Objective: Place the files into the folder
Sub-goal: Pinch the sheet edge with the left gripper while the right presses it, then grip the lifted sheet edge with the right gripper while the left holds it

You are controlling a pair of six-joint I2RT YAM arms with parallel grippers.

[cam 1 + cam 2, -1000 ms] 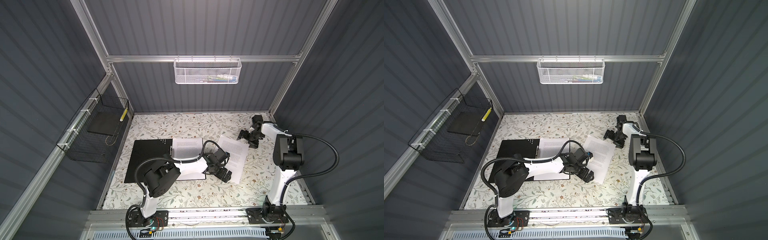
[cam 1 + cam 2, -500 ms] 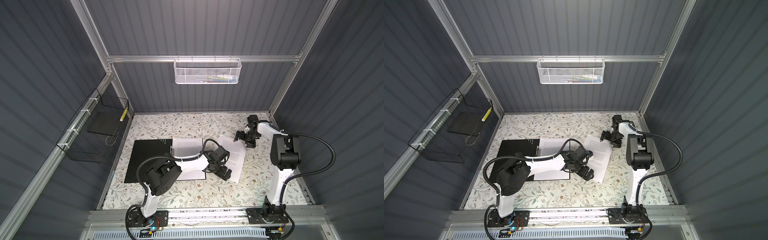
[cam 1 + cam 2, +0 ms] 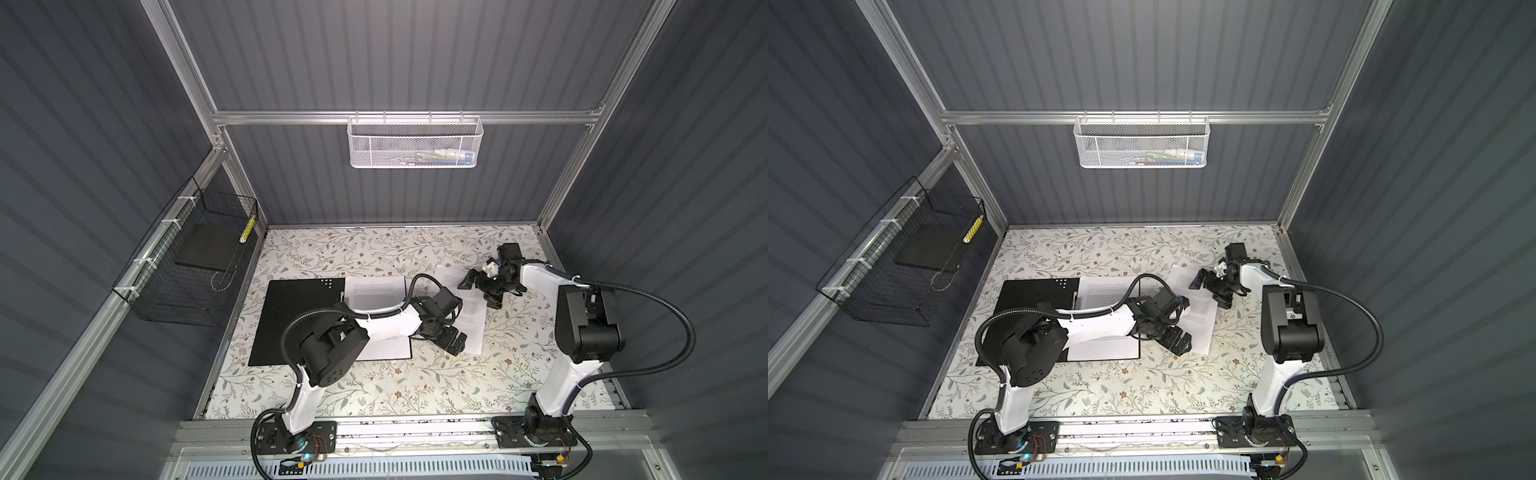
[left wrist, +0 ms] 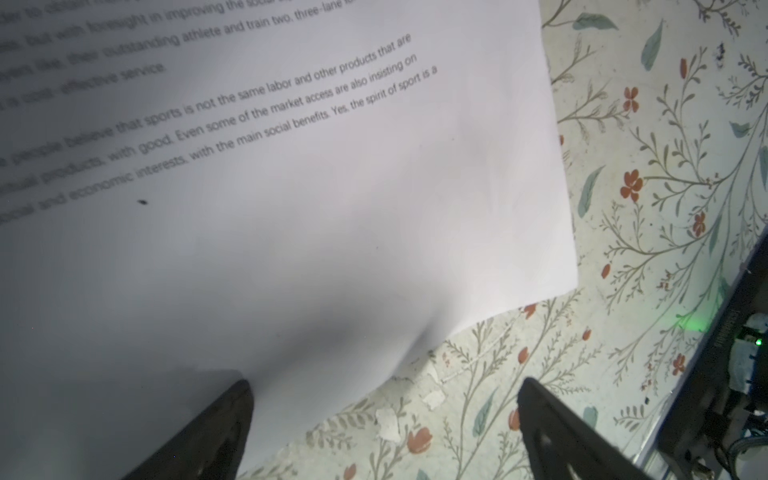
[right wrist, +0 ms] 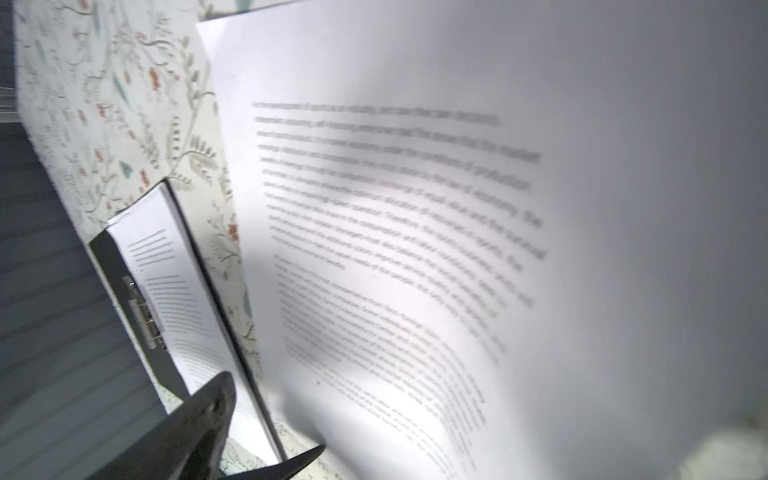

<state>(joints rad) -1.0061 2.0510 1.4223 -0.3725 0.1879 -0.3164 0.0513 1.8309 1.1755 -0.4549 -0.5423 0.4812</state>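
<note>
The sheet's long edge farther from the folder is between my right gripper's spread fingers, so it should next move slightly back and close.
The folder [image 3: 299, 320] [image 3: 1030, 299] lies open on the floral cloth, black inside up. One of the files [image 3: 374, 291] [image 5: 166, 282] lies on its right half beside a metal clip [image 5: 143, 320]. A second, loose sheet [image 3: 467, 316] [image 3: 1200, 316] [image 4: 291, 208] [image 5: 457, 208] lies slanted just right of the folder. My left gripper [image 3: 455, 343] [image 4: 382, 415] is open low at this sheet's near corner, one finger [image 4: 224, 428] over the paper, the other [image 4: 552, 428] over the cloth. My right gripper [image 3: 480, 291] [image 5: 257, 436] is open above the sheet's far end.
A black wire basket [image 3: 187, 266] with a dark slab hangs on the left wall. A white mesh basket [image 3: 415, 141] hangs on the back rail. Aluminium frame rails border the cloth at the front [image 3: 415, 428].
My right gripper has moved left and toward the front, from beside the loose sheet to above its far end. The left gripper has stayed at the near corner, still open.
</note>
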